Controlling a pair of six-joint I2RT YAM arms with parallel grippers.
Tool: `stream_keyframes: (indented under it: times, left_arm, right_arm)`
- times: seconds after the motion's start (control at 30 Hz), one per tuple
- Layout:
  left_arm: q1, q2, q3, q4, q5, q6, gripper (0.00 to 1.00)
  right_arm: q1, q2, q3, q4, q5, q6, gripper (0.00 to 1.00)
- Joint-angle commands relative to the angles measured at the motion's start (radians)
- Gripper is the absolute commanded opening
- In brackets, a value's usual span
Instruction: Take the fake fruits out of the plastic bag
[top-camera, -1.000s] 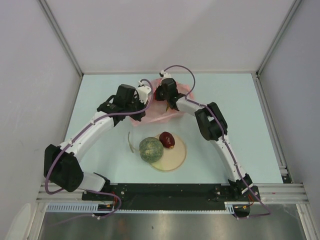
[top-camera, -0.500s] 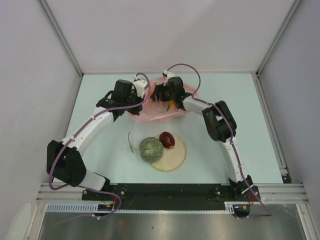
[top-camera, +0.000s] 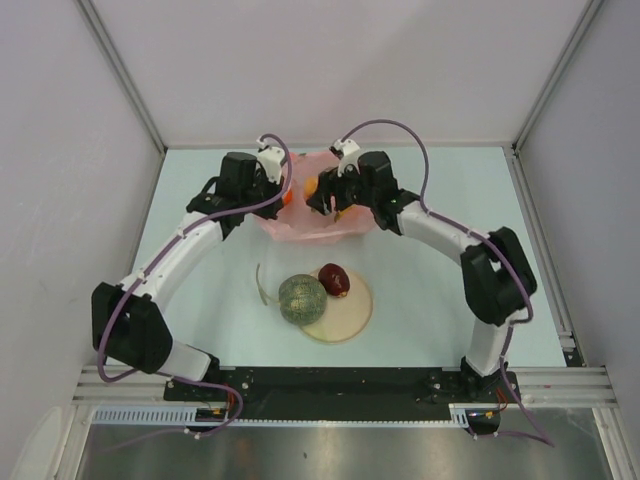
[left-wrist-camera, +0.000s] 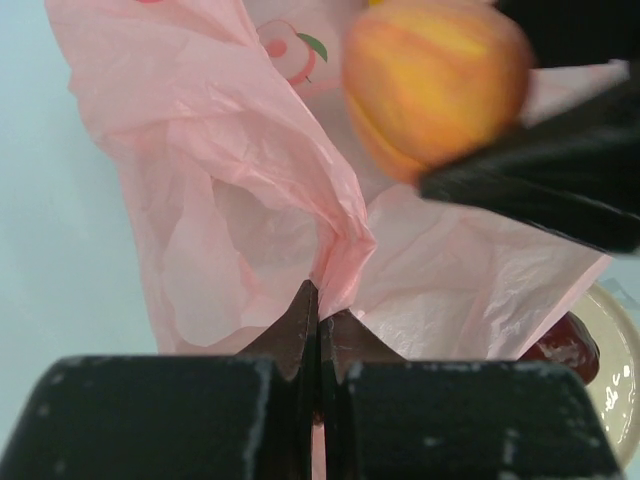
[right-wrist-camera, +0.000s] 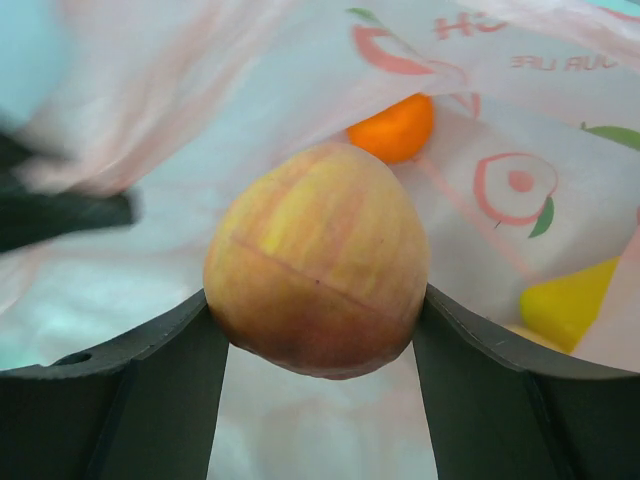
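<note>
I will next move my right gripper back and down and let go of the round fruit on the plate's bare side beside the apple (top-camera: 334, 279), because the melon covers the opposite edge.
The pink plastic bag (top-camera: 300, 222) lies at the back middle of the table. My left gripper (left-wrist-camera: 320, 312) is shut on a fold of the bag's edge (left-wrist-camera: 335, 235) and holds it up. My right gripper (right-wrist-camera: 318, 300) is shut on a peach-coloured round fruit (right-wrist-camera: 318, 260), held above the bag's opening; the fruit also shows in the left wrist view (left-wrist-camera: 435, 90) and the top view (top-camera: 313, 186). An orange (right-wrist-camera: 397, 128) and a yellow fruit (right-wrist-camera: 570, 300) lie inside the bag. The netted melon (top-camera: 301, 299) and the dark red apple (top-camera: 334, 279) are outside the bag, at the plate.
The cream plate (top-camera: 350, 318) lies in front of the bag, with the apple on its rear rim and the melon on its left edge. A thin curved pale strip (top-camera: 261, 283) lies left of the melon. Grey walls enclose the table on three sides.
Both grippers have moved up. My right arm has swung out and lifted the peach-coloured fruit clear of the bag; my left gripper keeps its hold on the bag edge.
</note>
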Motion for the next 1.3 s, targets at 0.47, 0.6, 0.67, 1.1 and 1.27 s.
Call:
stream_keyframes:
  times: [0.47,0.6,0.67,1.1,1.27]
  left_arm:
    - [0.003,-0.043,0.01,0.033,0.052,-0.067,0.0]
    - [0.004,-0.043,0.016,0.033,0.057,-0.07,0.0]
    - [0.004,-0.044,0.016,0.033,0.055,-0.07,0.0]
    - [0.003,-0.072,-0.002,0.03,0.06,-0.076,0.0]
    - [0.004,-0.09,-0.02,0.031,0.058,-0.076,0.0]
  right_arm:
    - [0.137,-0.776,-0.568,-0.31,-0.075,-0.498,0.43]
    - [0.145,-0.831,-0.644,-0.388,-0.09,-0.626,0.43]
    - [0.159,-0.833,-0.672,-0.412,-0.093,-0.657,0.43]
    - [0.159,-0.75,-0.766,-0.384,-0.023,-0.541,0.49]
    - [0.16,-0.7,-0.784,-0.29,0.009,-0.44,0.5]
